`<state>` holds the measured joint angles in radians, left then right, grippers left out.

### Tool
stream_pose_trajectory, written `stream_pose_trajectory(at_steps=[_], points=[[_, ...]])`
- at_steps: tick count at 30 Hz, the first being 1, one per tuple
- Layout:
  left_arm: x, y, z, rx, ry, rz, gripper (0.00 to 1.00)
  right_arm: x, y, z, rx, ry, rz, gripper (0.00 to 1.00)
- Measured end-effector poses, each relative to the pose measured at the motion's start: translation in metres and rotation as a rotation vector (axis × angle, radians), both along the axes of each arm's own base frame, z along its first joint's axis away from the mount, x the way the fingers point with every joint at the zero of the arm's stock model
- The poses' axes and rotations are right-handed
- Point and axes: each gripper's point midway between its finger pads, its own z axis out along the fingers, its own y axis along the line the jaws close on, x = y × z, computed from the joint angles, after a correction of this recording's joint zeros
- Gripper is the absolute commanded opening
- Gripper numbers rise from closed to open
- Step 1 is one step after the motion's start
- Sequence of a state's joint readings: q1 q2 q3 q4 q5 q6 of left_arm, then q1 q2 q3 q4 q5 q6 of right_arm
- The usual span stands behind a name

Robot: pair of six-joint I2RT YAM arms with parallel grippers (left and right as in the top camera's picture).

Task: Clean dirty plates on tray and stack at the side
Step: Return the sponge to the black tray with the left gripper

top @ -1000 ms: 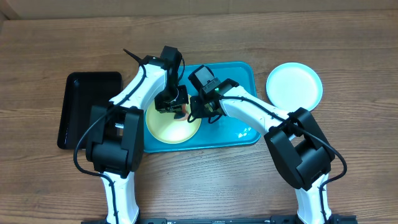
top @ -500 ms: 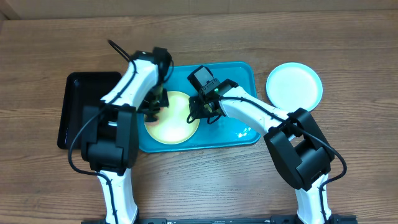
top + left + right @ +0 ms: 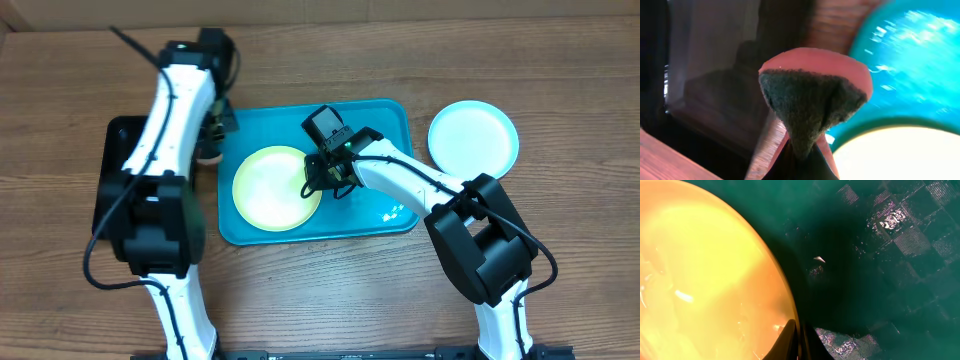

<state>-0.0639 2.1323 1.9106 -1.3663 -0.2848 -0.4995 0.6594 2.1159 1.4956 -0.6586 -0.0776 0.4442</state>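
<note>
The black tray lies to the left of my left gripper in the overhead view, so next my left gripper should swing over the black tray's bare bottom and release the pink sponge.
A yellow-green plate lies in the left half of the turquoise tray. My right gripper is shut on the plate's right rim; the right wrist view shows the fingers pinching the edge of the plate above the tray floor. My left gripper is over the gap between the black tray and the turquoise tray, shut on a pink sponge with a dark scouring face. A pale blue and white plate sits on the table right of the tray; whether it is a stack I cannot tell.
A smaller black rectangular tray lies left of the turquoise tray, partly under my left arm. It shows dark in the left wrist view, with the turquoise tray and yellow-green plate to the right. The table is wood.
My left gripper has lifted the sponge off the yellow-green plate and swung left, to the edge of the black tray. The right gripper and the plate have stayed put.
</note>
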Motion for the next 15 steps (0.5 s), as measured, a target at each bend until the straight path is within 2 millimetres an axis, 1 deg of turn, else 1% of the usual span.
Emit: stream_pose_trajectory(at_steps=[1,5,9,11,15], points=[[0.000,0.008,0.000,-0.001,-0.001,0.019,0.04,0.000,0.000,0.000,0.000,0.000,-0.001,0.04],[-0.002,0.051,-0.003,-0.038,-0.018,0.140,0.04,0.000,0.000,0.000,-0.002,-0.001,-0.001,0.04],[-0.010,0.088,-0.014,-0.087,-0.031,0.251,0.04,0.001,-0.001,0.000,-0.003,-0.002,-0.002,0.04],[-0.018,0.100,-0.022,-0.103,-0.015,0.291,0.04,0.001,-0.001,0.000,-0.003,-0.003,-0.001,0.04],[-0.030,0.112,-0.035,-0.127,0.005,0.339,0.04,0.001,-0.001,0.000,-0.003,-0.003,-0.002,0.04]])
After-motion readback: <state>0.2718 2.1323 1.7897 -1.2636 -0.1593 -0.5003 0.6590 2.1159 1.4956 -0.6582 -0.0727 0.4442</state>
